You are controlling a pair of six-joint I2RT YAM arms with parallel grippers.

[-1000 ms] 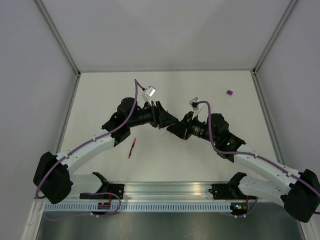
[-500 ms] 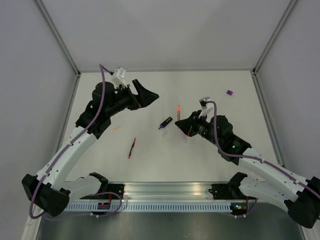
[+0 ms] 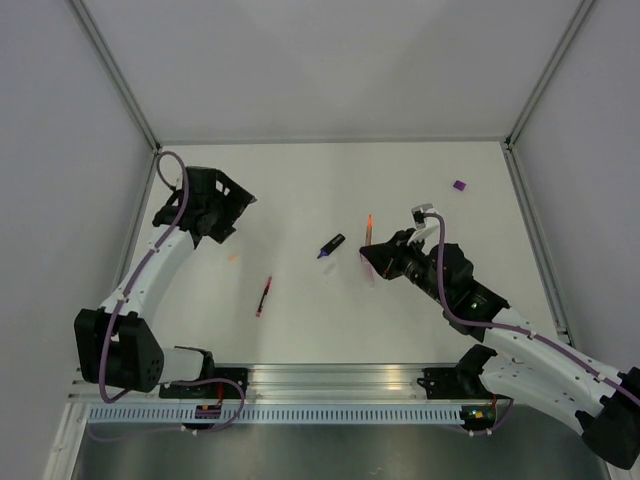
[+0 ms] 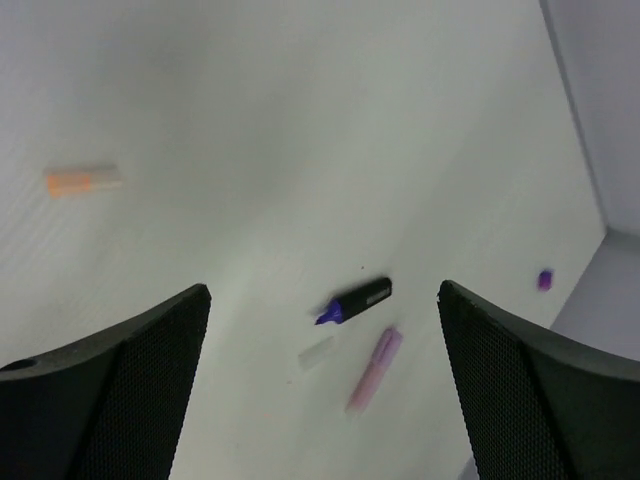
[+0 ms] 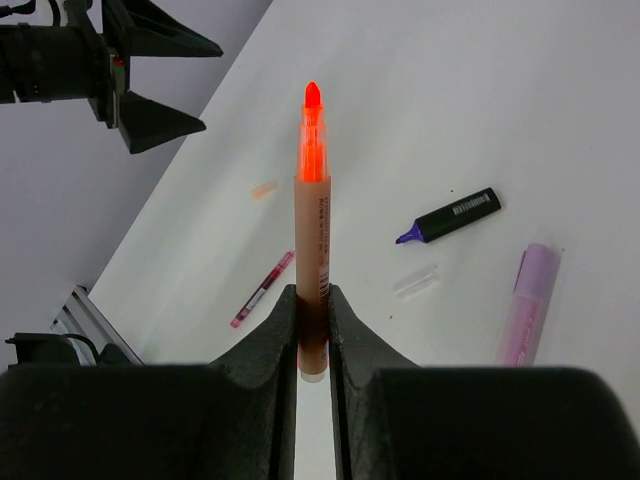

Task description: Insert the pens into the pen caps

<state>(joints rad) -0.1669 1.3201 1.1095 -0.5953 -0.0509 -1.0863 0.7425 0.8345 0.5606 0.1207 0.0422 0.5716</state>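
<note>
Next, my left gripper lowers and draws back, turning its open fingers down around the orange cap [image 4: 82,181], since that cap lies below it and nearer my base.
My right gripper [image 5: 313,297] is shut on the orange pen [image 5: 313,225], held by its lower end with the bright uncapped tip pointing away; from above it shows as the orange pen [image 3: 368,229] at table centre. My left gripper [image 4: 322,290] is open and empty, up at the far left [image 3: 235,210]. On the table lie the black purple-tipped marker [image 4: 357,299], the pale pink pen [image 4: 373,368], a clear cap [image 4: 317,351], the orange cap [image 4: 82,181] and the red pen [image 3: 263,296]. The purple cap [image 3: 459,186] sits far right.
White table enclosed by grey walls, with metal frame posts at the back corners [image 3: 155,148]. The left arm's link [image 3: 150,270] runs along the left side. A rail [image 3: 340,385] crosses the near edge.
My left gripper opened and swung away from the centre to the far left. The right gripper kept its hold on the orange pen and shifted slightly right.
</note>
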